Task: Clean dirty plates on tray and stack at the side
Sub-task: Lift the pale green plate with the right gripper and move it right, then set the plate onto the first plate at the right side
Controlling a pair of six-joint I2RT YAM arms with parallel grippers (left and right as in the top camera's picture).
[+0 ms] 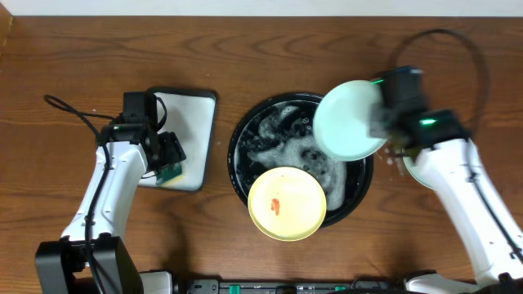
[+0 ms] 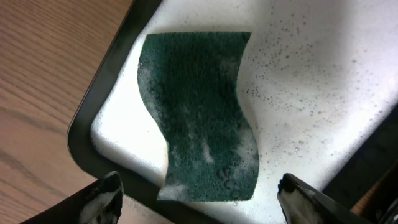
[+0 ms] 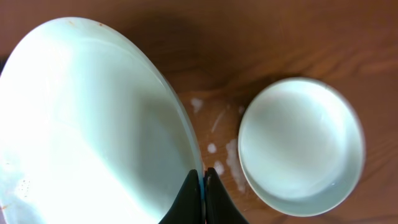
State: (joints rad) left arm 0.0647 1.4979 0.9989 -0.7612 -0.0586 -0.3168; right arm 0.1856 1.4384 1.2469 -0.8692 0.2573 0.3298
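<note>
The right gripper needs to move down and to the right in the overhead view and release its plate onto the second mint plate (image 1: 415,170) (image 3: 303,147), because that one lies flat.
A pale mint-green plate (image 1: 347,118) hangs tilted over the right rim of the black tray (image 1: 233,155). My right gripper (image 1: 380,110) is shut on that plate's edge (image 3: 93,124), its fingers (image 3: 193,193) pinching the rim. A second mint plate (image 3: 301,146) lies flat on the wood below, to the right. A pale yellow plate (image 1: 287,204) with a small red smear rests on the tray's front edge. Foam covers the tray floor. My left gripper (image 2: 200,186) stands open just above a green sponge (image 2: 199,112).
The sponge lies in a white rectangular dish with a black rim (image 1: 192,122), wet and bubbly, left of the tray. Drops of foam spot the wood (image 3: 217,149) between the two mint plates. Brown tabletop stretches along the back and far right.
</note>
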